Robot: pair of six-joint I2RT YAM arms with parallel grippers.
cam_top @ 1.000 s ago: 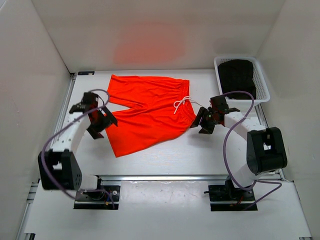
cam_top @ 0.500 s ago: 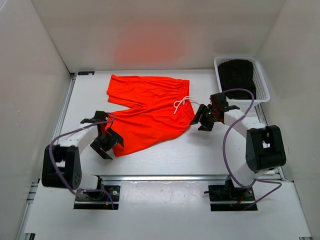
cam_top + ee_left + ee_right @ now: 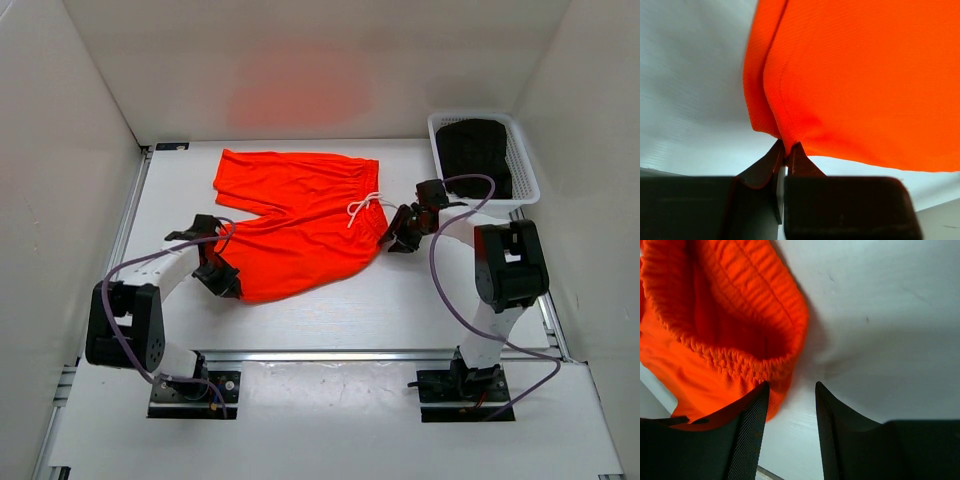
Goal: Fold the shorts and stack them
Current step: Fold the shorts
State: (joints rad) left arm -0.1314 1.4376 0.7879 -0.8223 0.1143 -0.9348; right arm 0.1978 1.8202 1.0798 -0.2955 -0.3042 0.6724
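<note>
The left gripper lifts the pinched near corner up and outward over the far leg's hem corner [image 3: 225, 157] next, then releases. That hem corner lies uncovered outward of the gripper.
The orange-red shorts [image 3: 300, 220] lie spread flat on the white table, with the white drawstring [image 3: 362, 206] at their right side. My left gripper [image 3: 224, 281] is shut on the near-left hem corner of the shorts [image 3: 865, 75]; in the left wrist view the closed tips [image 3: 786, 150] pinch a fold of fabric. My right gripper [image 3: 400, 236] sits low at the waistband's near-right corner. It stands open [image 3: 790, 390], with the gathered waistband [image 3: 740, 340] just ahead of it and against its left finger [image 3: 747, 425]. Bare table shows between the fingers.
A white plastic basket [image 3: 530, 170] holding dark folded cloth [image 3: 478, 150] stands at the back right, close behind the right arm. White walls enclose the table on three sides. The arm bases sit at the near edge.
The left gripper swung down to the near-left hem corner and shut on it, pulling that corner in slightly. The right gripper moved down to the waistband corner and narrowed its jaws.
</note>
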